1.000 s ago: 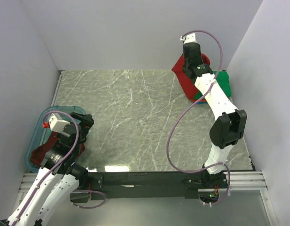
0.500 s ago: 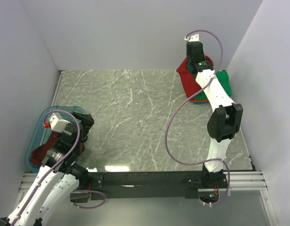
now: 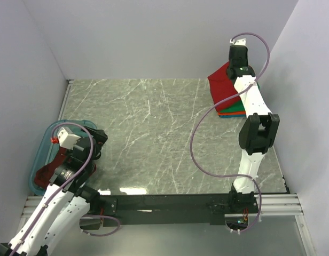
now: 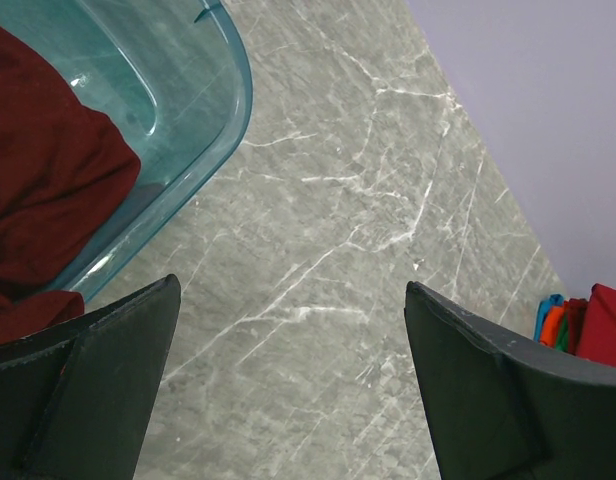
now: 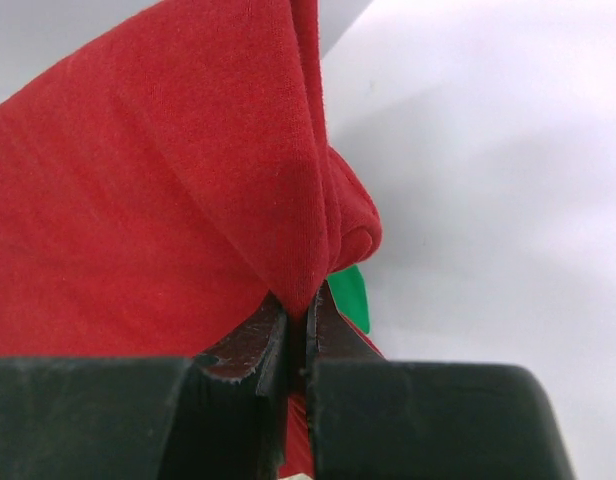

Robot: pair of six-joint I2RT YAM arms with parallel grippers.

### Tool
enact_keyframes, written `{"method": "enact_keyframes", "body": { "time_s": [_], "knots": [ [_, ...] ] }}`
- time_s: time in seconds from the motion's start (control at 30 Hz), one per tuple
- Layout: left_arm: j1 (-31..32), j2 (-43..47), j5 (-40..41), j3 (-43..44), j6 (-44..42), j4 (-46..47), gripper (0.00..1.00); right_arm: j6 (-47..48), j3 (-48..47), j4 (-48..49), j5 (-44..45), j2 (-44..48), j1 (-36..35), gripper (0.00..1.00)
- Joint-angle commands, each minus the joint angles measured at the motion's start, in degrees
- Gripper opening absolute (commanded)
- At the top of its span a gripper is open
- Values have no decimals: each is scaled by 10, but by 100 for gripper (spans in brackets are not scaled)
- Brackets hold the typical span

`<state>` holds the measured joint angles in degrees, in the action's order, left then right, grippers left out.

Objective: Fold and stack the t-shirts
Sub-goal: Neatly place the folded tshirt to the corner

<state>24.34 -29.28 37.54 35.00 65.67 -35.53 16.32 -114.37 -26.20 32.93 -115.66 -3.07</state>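
Note:
The right gripper should next bring the red fold down toward the stack's edge by the side [image 5: 350,298], then let go of the red fold where green still shows.
My right gripper [image 3: 240,68] is shut on a fold of the bright red t-shirt [image 3: 224,85], which lies over the stack at the far right corner; the pinch shows in the right wrist view [image 5: 296,315] with red cloth [image 5: 168,180] filling it. Under the red shirt, green, orange and blue folded edges [image 3: 235,111] show. The stack's edge also shows in the left wrist view [image 4: 578,325]. The maroon t-shirt [image 3: 51,169] lies bunched in the tub, also seen in the left wrist view [image 4: 43,200]. My left gripper [image 4: 293,385] is open and empty above the table beside the tub.
The translucent blue plastic tub [image 3: 42,149] stands at the near left, its rim in the left wrist view [image 4: 203,150]. Grey walls close in the back and both sides. The right arm stretches along the right side of the marbled table [image 3: 154,133].
My right gripper has carried the red shirt's fold right and toward the back corner, spreading the shirt flatter over the stack. The left arm has barely moved.

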Motion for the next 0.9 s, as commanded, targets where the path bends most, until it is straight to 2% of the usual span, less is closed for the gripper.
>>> {"method": "enact_keyframes", "body": {
  "time_s": [0.0,0.37,0.5,0.83,0.87],
  "knots": [
    [0,-11,17,15,2,-8,99,-17,-35,29,5,-22,4,0],
    [0,-29,22,27,9,-22,99,-59,-73,31,-5,-99,57,0],
    [0,-32,21,28,8,-15,99,-69,-60,56,23,-113,68,0],
    [0,-59,12,40,-14,5,99,-108,-78,42,38,-149,97,0],
    [0,-63,12,42,-16,10,99,-110,-80,43,42,-150,98,2]
  ]
}}
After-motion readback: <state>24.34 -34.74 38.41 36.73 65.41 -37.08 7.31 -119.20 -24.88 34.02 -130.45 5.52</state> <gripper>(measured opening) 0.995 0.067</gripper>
